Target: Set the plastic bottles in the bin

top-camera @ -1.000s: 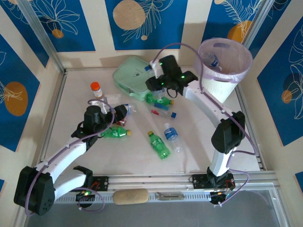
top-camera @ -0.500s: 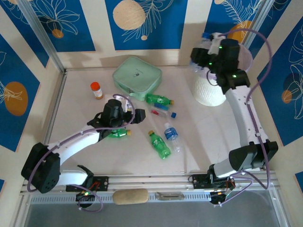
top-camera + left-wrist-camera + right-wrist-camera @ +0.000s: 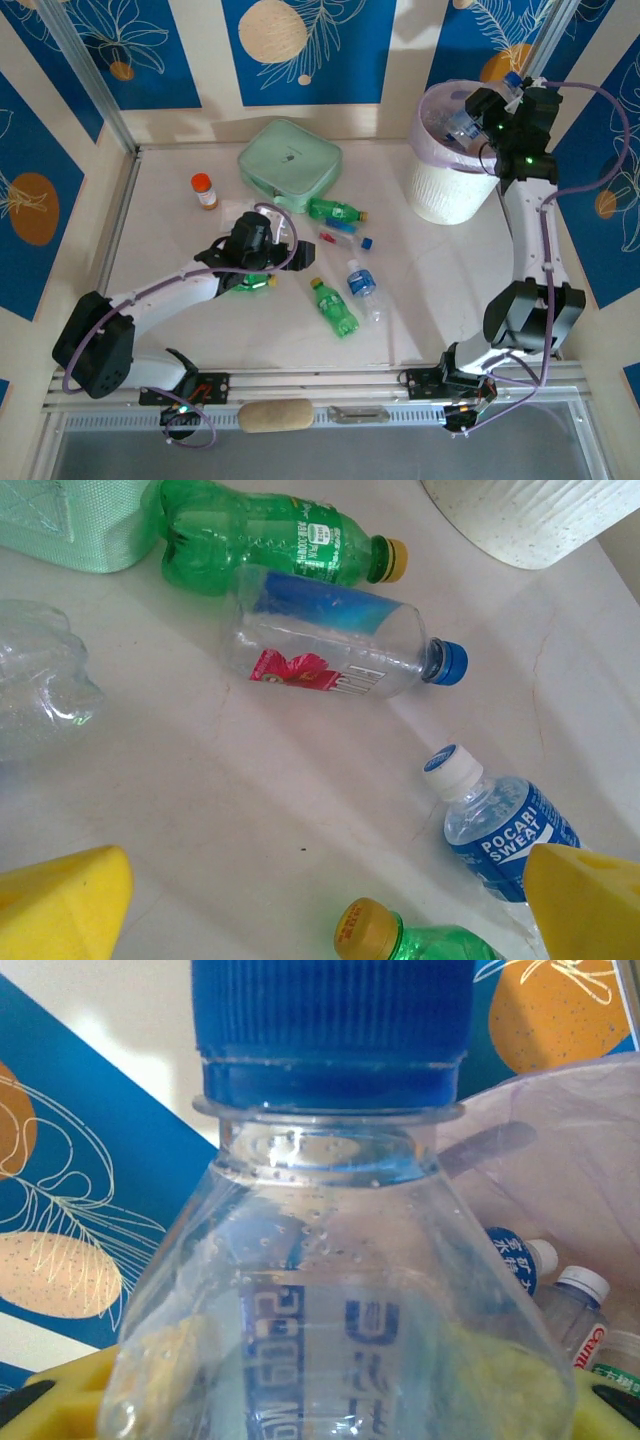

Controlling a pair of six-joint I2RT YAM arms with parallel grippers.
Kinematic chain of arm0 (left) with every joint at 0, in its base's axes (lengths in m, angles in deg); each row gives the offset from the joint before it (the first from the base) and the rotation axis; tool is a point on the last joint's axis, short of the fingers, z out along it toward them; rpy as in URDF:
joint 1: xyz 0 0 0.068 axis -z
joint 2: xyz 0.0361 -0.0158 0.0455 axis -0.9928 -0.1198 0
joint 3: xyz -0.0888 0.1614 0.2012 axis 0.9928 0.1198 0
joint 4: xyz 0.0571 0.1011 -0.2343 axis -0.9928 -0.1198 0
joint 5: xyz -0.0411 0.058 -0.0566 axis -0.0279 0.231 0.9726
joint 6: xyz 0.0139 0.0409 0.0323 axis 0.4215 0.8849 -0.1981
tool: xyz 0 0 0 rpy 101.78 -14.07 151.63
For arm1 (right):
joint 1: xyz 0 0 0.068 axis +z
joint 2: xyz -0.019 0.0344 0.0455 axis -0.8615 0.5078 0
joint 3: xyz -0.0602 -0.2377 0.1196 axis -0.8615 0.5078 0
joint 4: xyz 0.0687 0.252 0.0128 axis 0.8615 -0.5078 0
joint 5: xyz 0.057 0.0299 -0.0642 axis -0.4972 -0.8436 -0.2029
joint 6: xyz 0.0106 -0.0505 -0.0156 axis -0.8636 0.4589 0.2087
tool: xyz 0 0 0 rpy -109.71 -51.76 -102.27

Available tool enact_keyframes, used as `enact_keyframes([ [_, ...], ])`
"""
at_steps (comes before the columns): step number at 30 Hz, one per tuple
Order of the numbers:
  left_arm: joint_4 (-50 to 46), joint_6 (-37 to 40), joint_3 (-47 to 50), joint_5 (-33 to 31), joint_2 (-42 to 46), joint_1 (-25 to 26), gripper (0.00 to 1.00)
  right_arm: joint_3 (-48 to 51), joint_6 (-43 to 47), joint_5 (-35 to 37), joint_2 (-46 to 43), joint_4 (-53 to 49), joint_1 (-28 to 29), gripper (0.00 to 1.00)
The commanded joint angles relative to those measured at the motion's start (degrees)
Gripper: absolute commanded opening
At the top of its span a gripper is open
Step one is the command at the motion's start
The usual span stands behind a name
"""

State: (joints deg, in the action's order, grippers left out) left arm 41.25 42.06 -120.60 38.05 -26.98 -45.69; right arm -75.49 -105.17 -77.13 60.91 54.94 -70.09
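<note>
The opening of the lilac bag is below my right gripper. So next my right gripper will move outward and lower over that opening and let go of the clear bottle.
My right gripper [image 3: 492, 106] is shut on a clear plastic bottle [image 3: 511, 82] with a blue cap, held over the far right rim of the white bin [image 3: 445, 190]. In the right wrist view this bottle [image 3: 330, 1260] sits between the yellow fingers [image 3: 60, 1400], and more bottles [image 3: 522, 1260] lie in the lilac bag [image 3: 560, 1150]. My left gripper [image 3: 268, 250] hangs open above the table. Its yellow fingers [image 3: 60, 905] frame a green bottle [image 3: 375, 932] and a Pocari bottle [image 3: 495, 825]. Beyond lie a clear bottle [image 3: 340, 655] and another green one [image 3: 270, 540].
A mint-green pouch [image 3: 290, 160] lies at the back centre, with an orange-capped pill bottle [image 3: 204, 190] to its left. Loose bottles [image 3: 336, 306] are scattered mid-table. A crumpled clear bottle [image 3: 40, 680] lies by the left gripper. Walls enclose the table.
The right arm has carried the clear bottle from beside the pouch up and right, to the bin's far right rim. The left arm has reached further right, toward the loose bottles.
</note>
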Motion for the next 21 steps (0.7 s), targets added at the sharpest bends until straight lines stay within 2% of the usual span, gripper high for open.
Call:
enact_keyframes([
  [1, -1.1, 1.0, -0.3, 0.0, 1.6, 0.6, 1.00, -3.4, -1.7, -0.6, 3.2, 1.0, 0.5, 0.42],
  [9, -2.3, 1.5, -1.0, -0.4, 1.8, 0.6, 1.00, -8.1, -0.1, 1.3, 9.4, -2.9, 2.5, 0.44],
  [14, -2.8, 2.2, -1.7, -0.9, 1.8, 0.6, 1.00, -11.6, 1.2, 1.9, 12.6, -6.8, 3.0, 0.51],
  [17, -2.8, 2.4, -2.0, -1.1, 1.6, 0.6, 1.00, -12.0, 1.1, 2.2, 13.1, -7.6, 3.0, 0.59],
  [21, -3.0, 2.7, -2.5, -1.3, 1.3, 0.6, 1.00, -12.5, 1.2, 3.3, 13.0, -8.2, 2.7, 0.78],
])
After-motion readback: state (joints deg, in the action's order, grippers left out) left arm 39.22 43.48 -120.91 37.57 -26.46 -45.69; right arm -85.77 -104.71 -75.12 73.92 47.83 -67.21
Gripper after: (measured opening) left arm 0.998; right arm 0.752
